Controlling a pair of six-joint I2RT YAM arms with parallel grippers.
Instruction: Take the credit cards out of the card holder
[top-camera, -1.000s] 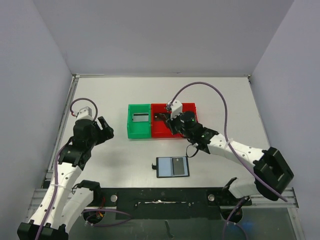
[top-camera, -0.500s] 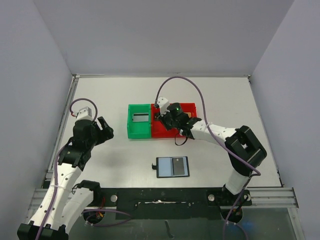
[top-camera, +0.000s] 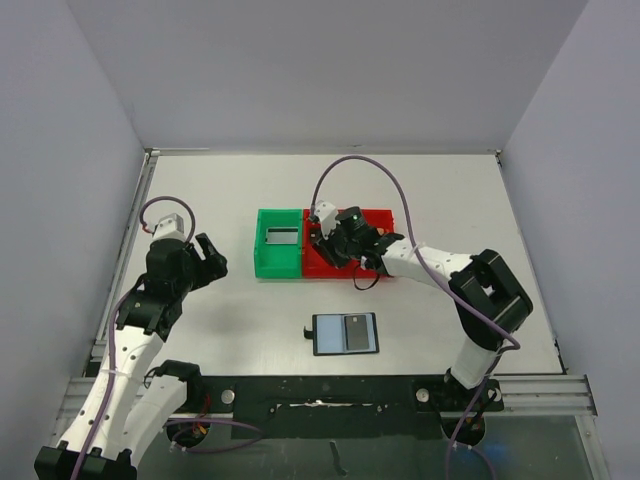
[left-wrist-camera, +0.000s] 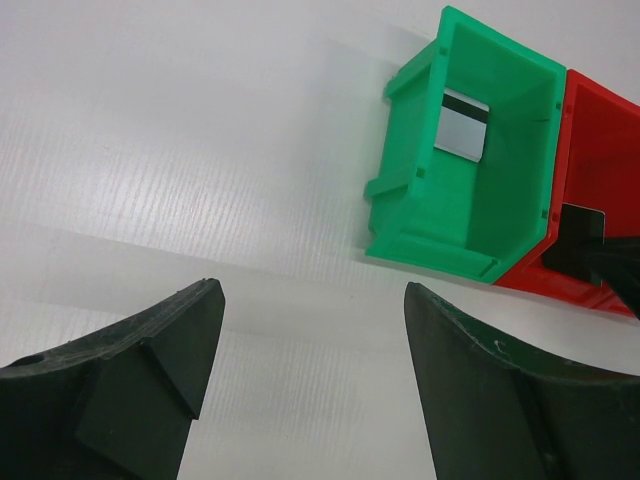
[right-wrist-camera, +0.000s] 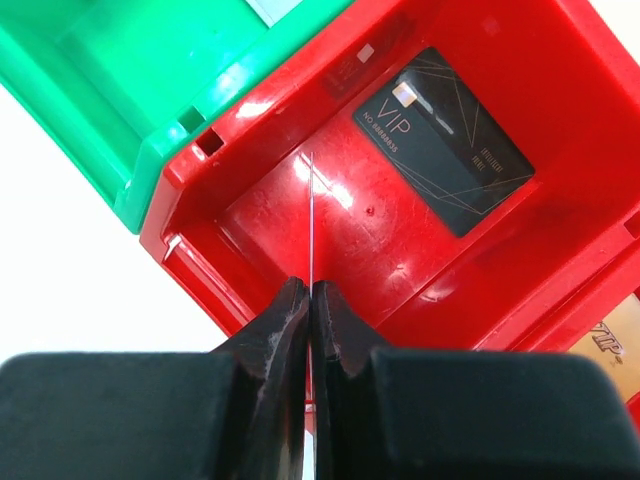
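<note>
I will move my right gripper outward and down with a turn, over the black VIP card (right-wrist-camera: 442, 138) in the red bin, since the held card looks dark too.
The card holder (top-camera: 346, 334) lies open and flat on the table near the front, with a grey rectangle showing in its right half. My right gripper (right-wrist-camera: 310, 288) (top-camera: 326, 240) is shut on a thin credit card (right-wrist-camera: 311, 215), seen edge-on over the left end of the red bin (right-wrist-camera: 250, 215). In the left wrist view that held card (left-wrist-camera: 574, 238) looks dark. A black VIP card (right-wrist-camera: 442, 138) lies flat in the red bin. A greyish card (left-wrist-camera: 461, 124) lies in the green bin (top-camera: 278, 242). My left gripper (left-wrist-camera: 310, 292) (top-camera: 208, 260) hangs open and holds nothing, over bare table left of the bins.
The green and red bins (top-camera: 375, 216) stand side by side at mid-table. A tan-gold card corner (right-wrist-camera: 618, 332) shows beyond the red bin's inner wall at the right edge of the right wrist view. A purple cable (top-camera: 350, 165) loops above the right arm.
My right gripper has swung left with the card, from the red bin's middle to its left end near the green bin. The left arm has not moved.
</note>
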